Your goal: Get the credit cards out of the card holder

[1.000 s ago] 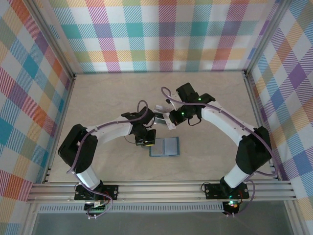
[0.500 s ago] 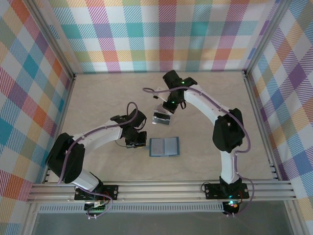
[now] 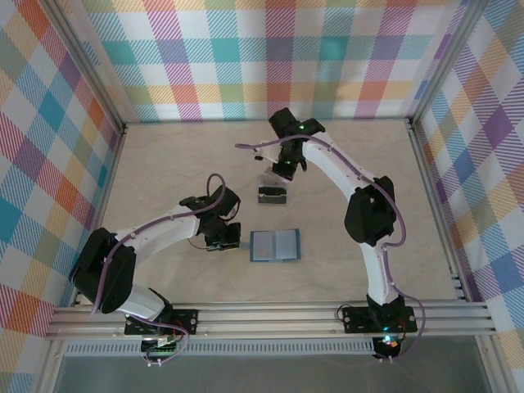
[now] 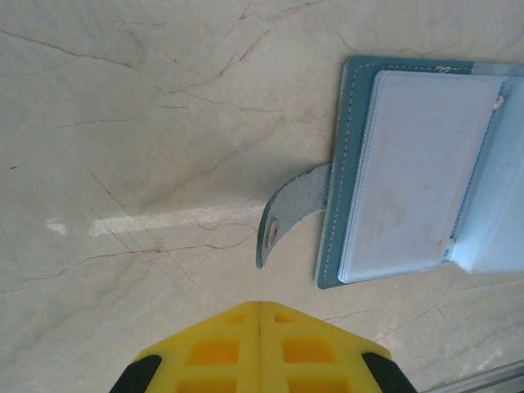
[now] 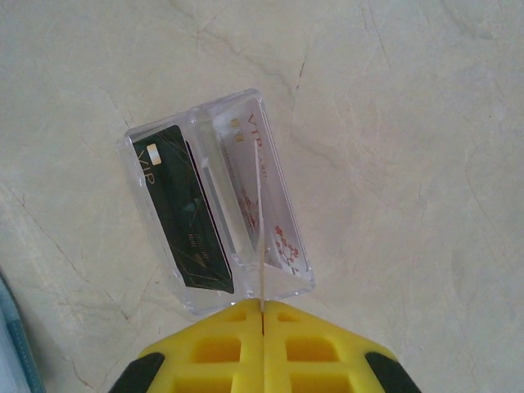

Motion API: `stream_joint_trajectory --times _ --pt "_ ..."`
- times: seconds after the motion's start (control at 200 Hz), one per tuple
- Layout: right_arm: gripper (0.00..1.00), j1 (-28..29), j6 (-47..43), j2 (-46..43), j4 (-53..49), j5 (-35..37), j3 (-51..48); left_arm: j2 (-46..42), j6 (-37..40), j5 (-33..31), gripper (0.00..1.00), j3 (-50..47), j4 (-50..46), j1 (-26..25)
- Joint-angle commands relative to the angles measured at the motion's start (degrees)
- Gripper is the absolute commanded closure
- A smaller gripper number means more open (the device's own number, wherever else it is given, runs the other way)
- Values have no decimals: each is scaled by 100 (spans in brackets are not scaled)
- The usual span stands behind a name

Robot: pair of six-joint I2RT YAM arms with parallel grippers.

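I will turn my right gripper next so it lines up with the clear box [image 5: 217, 205], and then I will bring the thin credit card down over the flowered card's section of the clear box.
The teal card holder [image 3: 274, 245] lies open and flat on the table, its pale inner sleeves [image 4: 417, 164] up and its snap strap [image 4: 286, 213] sticking out to the left. My left gripper [image 3: 221, 240] [image 4: 259, 307] is shut on nothing, just left of the strap. My right gripper [image 3: 284, 170] [image 5: 262, 304] is shut on a thin credit card [image 5: 260, 246] seen edge-on, held over a clear plastic box [image 5: 217, 205]. In that box stand a dark green card [image 5: 188, 217] and a white card with red flowers [image 5: 274, 221].
The clear box [image 3: 272, 195] sits behind the card holder, near the table's middle. Plaid walls and metal rails [image 3: 270, 319] close in the marbled tabletop [image 3: 180, 164]. A teal corner of the holder [image 5: 8, 344] edges the right wrist view.
My right gripper has carried the card back, farther from the holder. My left gripper has slid left, off the holder's edge.
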Motion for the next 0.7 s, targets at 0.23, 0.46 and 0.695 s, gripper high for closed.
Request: stream_joint_trajectory --times 0.23,0.46,0.695 --pt "100 -37 -791 151 -266 -390 258 8 -43 33 100 -27 -86 66" --pt "100 -20 -1286 309 -284 -396 381 22 -51 34 100 26 -121 66" --pt "100 7 -1688 419 -294 -268 392 91 -52 25 100 117 -183 66"
